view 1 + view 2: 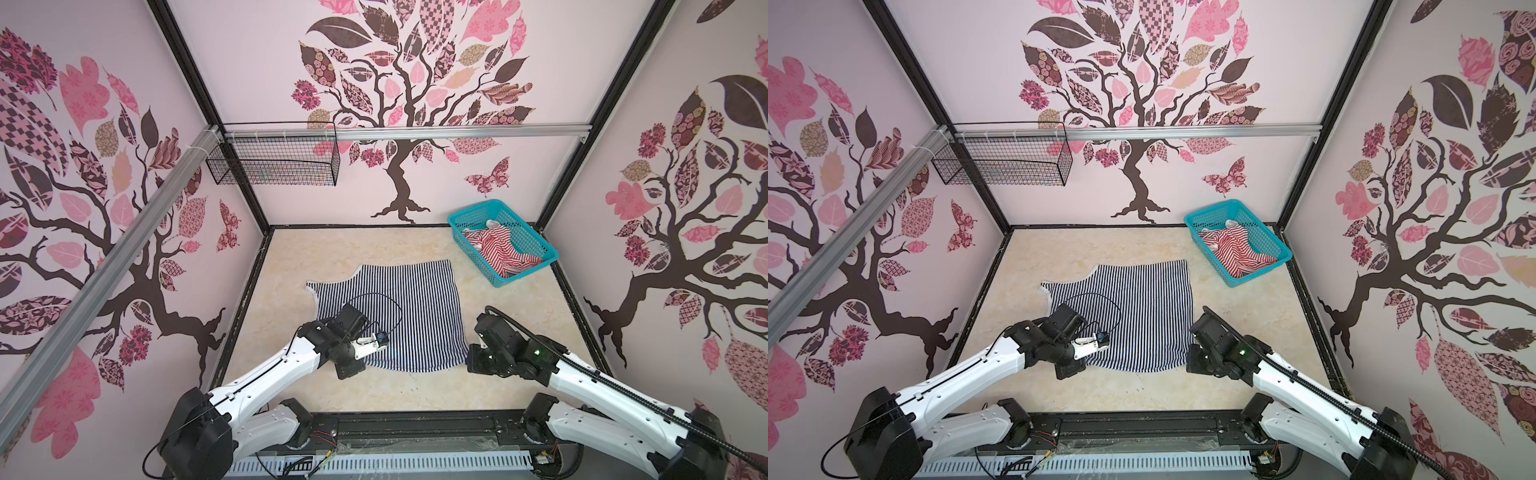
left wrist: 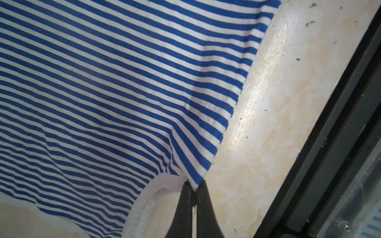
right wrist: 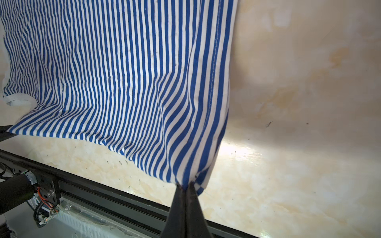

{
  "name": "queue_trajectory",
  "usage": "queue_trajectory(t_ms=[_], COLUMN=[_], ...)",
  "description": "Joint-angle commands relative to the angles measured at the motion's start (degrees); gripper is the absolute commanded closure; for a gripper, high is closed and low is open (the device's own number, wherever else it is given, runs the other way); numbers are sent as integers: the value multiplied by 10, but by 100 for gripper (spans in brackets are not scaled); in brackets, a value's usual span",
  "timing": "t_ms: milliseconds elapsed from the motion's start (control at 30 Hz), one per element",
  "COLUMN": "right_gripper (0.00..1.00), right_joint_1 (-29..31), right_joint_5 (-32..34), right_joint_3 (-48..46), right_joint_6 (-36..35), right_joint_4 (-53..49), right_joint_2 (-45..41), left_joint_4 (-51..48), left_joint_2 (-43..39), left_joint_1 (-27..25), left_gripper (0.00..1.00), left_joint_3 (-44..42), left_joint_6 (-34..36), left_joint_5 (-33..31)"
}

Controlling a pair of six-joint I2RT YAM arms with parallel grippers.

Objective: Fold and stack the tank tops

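Note:
I will next move the corner of the tank top's hem outward with my right gripper. I will lower it onto the middle of the hem and let it go there, because the cloth there is flat.
The navy-and-white tank top lies spread on the cream table, its stripes running front to back. My left gripper is shut on its near left corner, right beside the white armhole edging. Over at the near right hem corner, my right gripper is shut on the cloth. Both corners are lifted a little off the table, and the near edge sags between them. The red-and-white tank top lies crumpled in the teal basket at the back right.
A black wire basket hangs from the rail on the back wall at the left. The black frame rail runs along the table's front edge just in front of both grippers. Patterned walls close in the table on three sides.

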Motion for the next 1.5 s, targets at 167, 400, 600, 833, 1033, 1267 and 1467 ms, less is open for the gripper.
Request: queue_trajectory(t_ms=[167, 400, 600, 833, 1033, 1267, 1467], right_gripper=[100, 100, 100, 100, 100, 100, 98], right_joint_1=[-1, -68, -115, -121, -128, -137, -143], right_joint_5=[53, 31, 16, 31, 53, 91, 114], right_joint_3=[71, 99, 127, 151, 184, 215, 233], right_joint_6=[-41, -95, -130, -151, -164, -176, -187], right_joint_4=[11, 44, 68, 93, 100, 98, 97], right_joint_2=[62, 115, 153, 233, 281, 333, 370], left_joint_4=[74, 121, 157, 196, 218, 237, 243], left_joint_2=[31, 69, 116, 167, 215, 251, 268], left_joint_1=[80, 84, 91, 99, 110, 120, 122], left_gripper=[100, 100, 100, 100, 100, 100, 99], left_joint_3=[43, 53, 69, 90, 108, 125, 133], left_joint_6=[-17, -14, -21, -33, -41, -47, -43], left_joint_5=[-12, -29, -42, -68, -96, -122, -121])
